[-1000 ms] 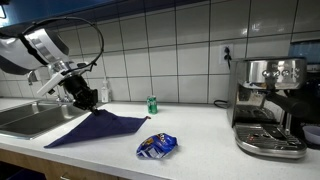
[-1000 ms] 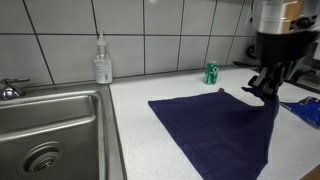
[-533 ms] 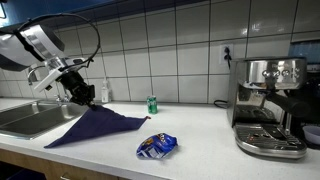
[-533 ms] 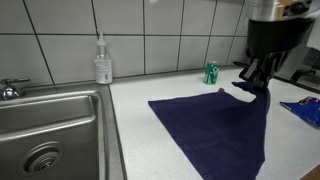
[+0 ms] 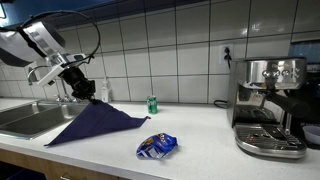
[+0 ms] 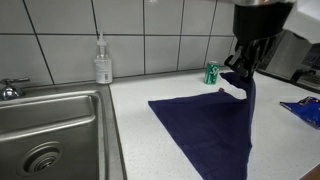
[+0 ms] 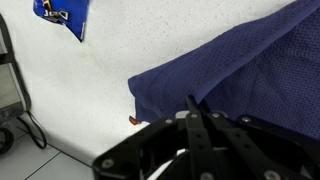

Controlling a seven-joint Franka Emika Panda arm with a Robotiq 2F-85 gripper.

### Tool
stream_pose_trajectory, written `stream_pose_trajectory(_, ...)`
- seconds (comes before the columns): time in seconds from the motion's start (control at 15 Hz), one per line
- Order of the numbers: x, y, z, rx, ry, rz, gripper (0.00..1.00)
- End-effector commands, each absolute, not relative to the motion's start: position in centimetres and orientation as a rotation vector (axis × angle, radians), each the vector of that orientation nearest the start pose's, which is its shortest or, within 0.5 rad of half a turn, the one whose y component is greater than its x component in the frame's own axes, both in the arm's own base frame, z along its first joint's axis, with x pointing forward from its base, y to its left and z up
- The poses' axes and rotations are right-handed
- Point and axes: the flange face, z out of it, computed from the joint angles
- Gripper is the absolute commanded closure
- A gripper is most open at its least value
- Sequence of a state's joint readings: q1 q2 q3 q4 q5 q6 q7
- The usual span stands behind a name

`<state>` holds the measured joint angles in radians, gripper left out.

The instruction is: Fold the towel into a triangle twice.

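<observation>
My gripper moves toward the soap bottle next, over the towel's edge by the tiled wall (image 6: 184,101), and releases the towel's corner there. That part of the towel lies flat and uncovered.
The towel (image 5: 95,122) is a dark navy cloth spread on the white counter; it also shows in an exterior view (image 6: 205,130) and in the wrist view (image 7: 240,70). My gripper (image 5: 88,92) is shut on one corner of the towel and holds it lifted above the cloth, so the towel hangs down from the jaws in a raised fold. In an exterior view the gripper (image 6: 243,72) pinches the corner above the towel's right part. In the wrist view the shut fingers (image 7: 197,112) sit over the cloth.
A blue-and-white snack packet (image 5: 156,146) lies on the counter. A green can (image 6: 211,73) and a soap bottle (image 6: 102,62) stand by the tiled wall. A steel sink (image 6: 45,135) is beside the towel. An espresso machine (image 5: 270,105) stands further along.
My gripper has risen and carried the held towel corner across over the cloth, pulling the fold higher and steeper. The rest of the towel stays flat on the counter.
</observation>
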<state>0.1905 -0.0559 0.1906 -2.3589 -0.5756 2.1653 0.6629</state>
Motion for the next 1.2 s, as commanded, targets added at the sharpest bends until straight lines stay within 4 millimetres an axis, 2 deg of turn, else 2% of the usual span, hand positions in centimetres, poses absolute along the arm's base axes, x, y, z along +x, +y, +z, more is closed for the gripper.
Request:
stream_pose_trajectory(0.0, 47.5, 17.2, 34.9, -3.598, -0.159, -0.233, 0.99)
stream_pose_trajectory(0.6, 50.2, 20.6, 35.1, -3.577, -0.212, -0.276, 0.99)
stream_pose_trajectory(1.13, 51.9, 21.9, 33.3, -3.591, -0.219, -0.251, 0.99)
